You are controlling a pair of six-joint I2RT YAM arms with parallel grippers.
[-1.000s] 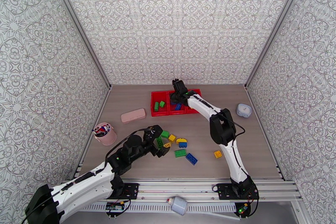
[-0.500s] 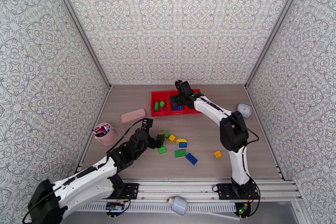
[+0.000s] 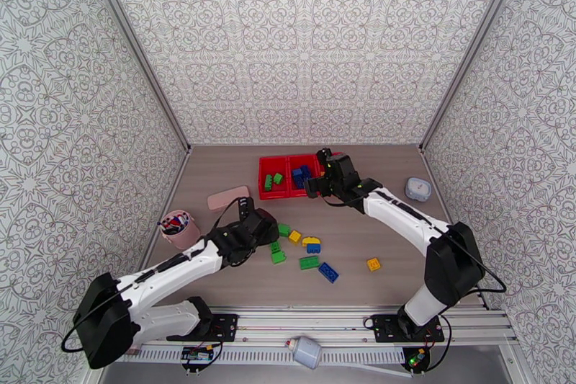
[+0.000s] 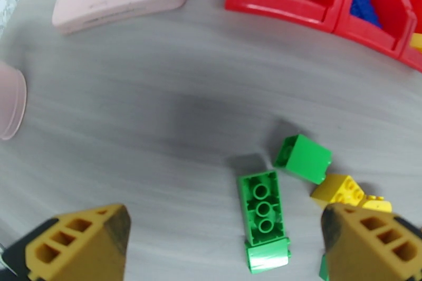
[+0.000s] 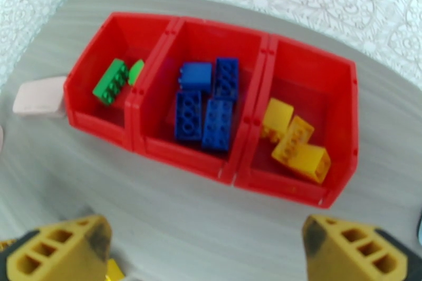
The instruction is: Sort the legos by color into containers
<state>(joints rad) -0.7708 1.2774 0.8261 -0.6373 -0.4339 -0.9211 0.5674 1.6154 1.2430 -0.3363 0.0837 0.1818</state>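
Note:
The left gripper should next move down over the brick and close across its narrow width, because the long sides of the long green brick (image 4: pixel 259 207) face the gripper's open fingers.
The three joined red bins (image 5: pixel 235 174) lie just ahead of my right gripper (image 5: pixel 205 229), which is open and holds nothing. Green legos (image 5: pixel 111 81) lie in the left bin, blue ones (image 5: pixel 205 108) in the middle, yellow ones (image 5: pixel 293 139) in the right. In the top view the bins (image 3: pixel 268 193) sit at the back, with the right gripper (image 3: pixel 311 187) at their near right side. My left gripper (image 4: pixel 224 224) is open above the table. A long green brick (image 4: pixel 259 207) lies between its fingers, with a green cube (image 4: pixel 304 158) and a yellow brick (image 4: pixel 343 191) beside it.
More loose bricks lie mid-table: green (image 3: pixel 309 262), blue (image 3: pixel 328 271), yellow (image 3: pixel 374 264) and a yellow-blue pair (image 3: pixel 311 243). A pink case (image 3: pixel 228 198) and a pink cup of pens (image 3: pixel 180 229) stand at the left. A white lidded box (image 3: pixel 418 189) sits at the right.
The right gripper has drawn back from over the middle bin toward the near right. The left gripper has shifted back and left, still over the edge of the cluster of loose bricks.

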